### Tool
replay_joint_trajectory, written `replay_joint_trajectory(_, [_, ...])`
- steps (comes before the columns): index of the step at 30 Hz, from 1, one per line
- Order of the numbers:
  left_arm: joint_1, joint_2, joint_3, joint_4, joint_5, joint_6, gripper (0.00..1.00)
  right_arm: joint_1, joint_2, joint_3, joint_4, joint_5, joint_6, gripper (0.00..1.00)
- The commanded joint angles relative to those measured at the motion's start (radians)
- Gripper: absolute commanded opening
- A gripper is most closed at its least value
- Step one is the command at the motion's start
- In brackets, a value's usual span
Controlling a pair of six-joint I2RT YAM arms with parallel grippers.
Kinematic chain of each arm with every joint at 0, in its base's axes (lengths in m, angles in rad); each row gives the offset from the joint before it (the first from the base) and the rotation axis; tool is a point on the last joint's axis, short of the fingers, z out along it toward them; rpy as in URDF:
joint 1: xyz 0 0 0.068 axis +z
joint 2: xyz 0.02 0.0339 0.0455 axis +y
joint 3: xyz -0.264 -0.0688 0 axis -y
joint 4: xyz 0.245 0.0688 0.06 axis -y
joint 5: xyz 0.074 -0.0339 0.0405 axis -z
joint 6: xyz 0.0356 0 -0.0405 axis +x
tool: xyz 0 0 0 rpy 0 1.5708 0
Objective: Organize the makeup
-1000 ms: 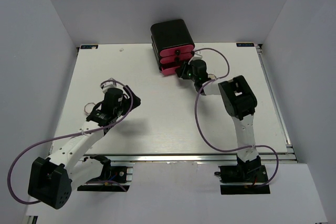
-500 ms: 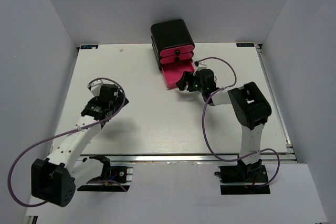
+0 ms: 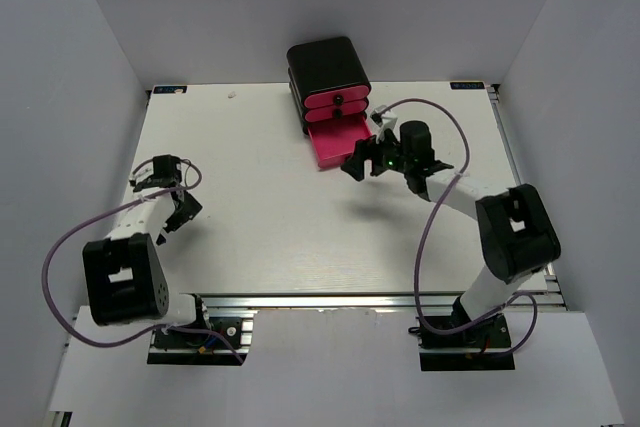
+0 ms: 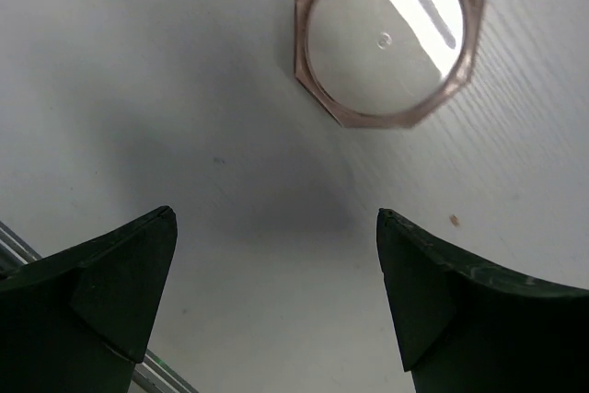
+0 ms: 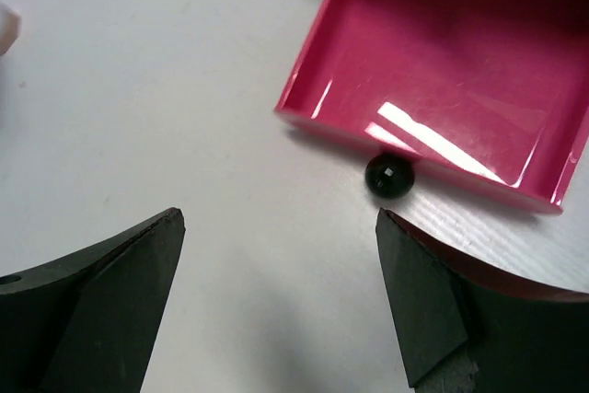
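My left gripper moves ahead and to the right in the wrist view next, around the octagonal compact, since the compact's rim still lies beyond my open fingers.
An octagonal compact with a rose-gold rim and a shiny clear face lies on the white table, seen only in the left wrist view. It is ahead of my left gripper, which is open and empty above bare table. In the top view my left gripper is near the table's left edge. My right gripper is open and empty, just short of the black knob of the pulled-out pink drawer, whose visible part holds nothing. No other makeup shows.
The black box with pink drawers stands at the back centre, its bottom drawer pulled out toward my right gripper. A small white object sits at the left edge of the right wrist view. White walls enclose the table.
The bottom drawer has come out of the box. My right gripper has let go of its knob, opened and backed off. The left arm has swung back to the table's left edge.
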Motion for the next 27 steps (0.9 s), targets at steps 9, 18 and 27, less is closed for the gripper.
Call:
replay_joint_trajectory(9, [0.104,0.248,0.096,0.207,0.121,0.159,0.98,-0.034,-0.233,-0.129,-0.005,-0.255,-0.124,0.89])
replay_joint_trajectory(18, [0.173,0.355,0.2,0.234,0.174,0.207,0.98,-0.034,-0.314,-0.193,-0.002,-0.255,-0.156,0.9])
replay_joint_trajectory(27, [0.195,0.328,0.159,0.286,0.316,0.207,0.54,-0.052,-0.375,-0.178,-0.069,-0.255,-0.291,0.89])
